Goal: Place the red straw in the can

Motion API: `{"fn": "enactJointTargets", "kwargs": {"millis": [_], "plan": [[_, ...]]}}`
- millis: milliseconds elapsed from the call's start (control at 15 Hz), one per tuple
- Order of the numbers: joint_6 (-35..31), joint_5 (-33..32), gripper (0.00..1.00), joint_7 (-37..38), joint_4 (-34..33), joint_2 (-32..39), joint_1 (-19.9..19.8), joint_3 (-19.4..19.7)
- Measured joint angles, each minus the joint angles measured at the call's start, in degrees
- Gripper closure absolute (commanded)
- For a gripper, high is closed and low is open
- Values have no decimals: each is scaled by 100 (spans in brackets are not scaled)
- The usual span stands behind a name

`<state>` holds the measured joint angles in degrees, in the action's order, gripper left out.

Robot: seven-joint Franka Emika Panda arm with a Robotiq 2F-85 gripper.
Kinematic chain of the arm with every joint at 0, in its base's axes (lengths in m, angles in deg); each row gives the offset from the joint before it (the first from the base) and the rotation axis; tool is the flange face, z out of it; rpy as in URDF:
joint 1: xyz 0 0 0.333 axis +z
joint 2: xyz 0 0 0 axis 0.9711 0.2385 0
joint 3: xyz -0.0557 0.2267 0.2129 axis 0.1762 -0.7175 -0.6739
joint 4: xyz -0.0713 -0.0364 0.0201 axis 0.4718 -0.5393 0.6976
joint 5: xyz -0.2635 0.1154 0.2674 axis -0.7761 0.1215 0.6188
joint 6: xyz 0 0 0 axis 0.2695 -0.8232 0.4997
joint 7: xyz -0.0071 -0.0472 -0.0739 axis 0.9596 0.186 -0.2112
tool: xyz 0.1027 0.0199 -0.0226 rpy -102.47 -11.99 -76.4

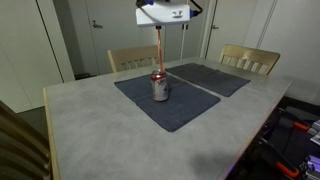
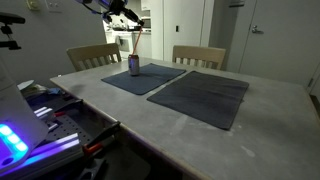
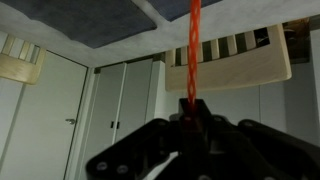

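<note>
I should move my gripper down toward the top of the can [image 1: 160, 87] next and then let go of the straw, because the straw's lower end is already there.
The can [image 1: 160, 87] stands upright on a dark grey placemat [image 1: 150, 105]; it also shows in an exterior view [image 2: 134, 66]. The red straw [image 1: 160, 52] hangs straight down from my gripper [image 1: 163, 27], its lower end at the can's top. In the wrist view the red straw [image 3: 194, 45] runs from my shut fingers [image 3: 194, 108] toward the mat. My gripper is high above the can, shut on the straw's upper end. In both exterior views [image 2: 124, 22] my gripper is in plain sight and the straw is clearly visible.
A second dark placemat [image 1: 215, 77] lies beside the first on the grey table [image 1: 90, 130]. Two wooden chairs [image 1: 250, 58] [image 1: 132, 58] stand at the far side. Electronics and cables [image 2: 50, 120] sit beside the table's near edge.
</note>
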<state>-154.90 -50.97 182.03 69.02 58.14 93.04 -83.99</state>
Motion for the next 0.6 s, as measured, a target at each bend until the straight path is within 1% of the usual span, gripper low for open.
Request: {"fn": "enactJointTargets", "kwargs": {"millis": [400,600], "plan": [[-37,0,98,104,61,56,10,-18],[-38,7,98,273,207,70,19,-47]]}}
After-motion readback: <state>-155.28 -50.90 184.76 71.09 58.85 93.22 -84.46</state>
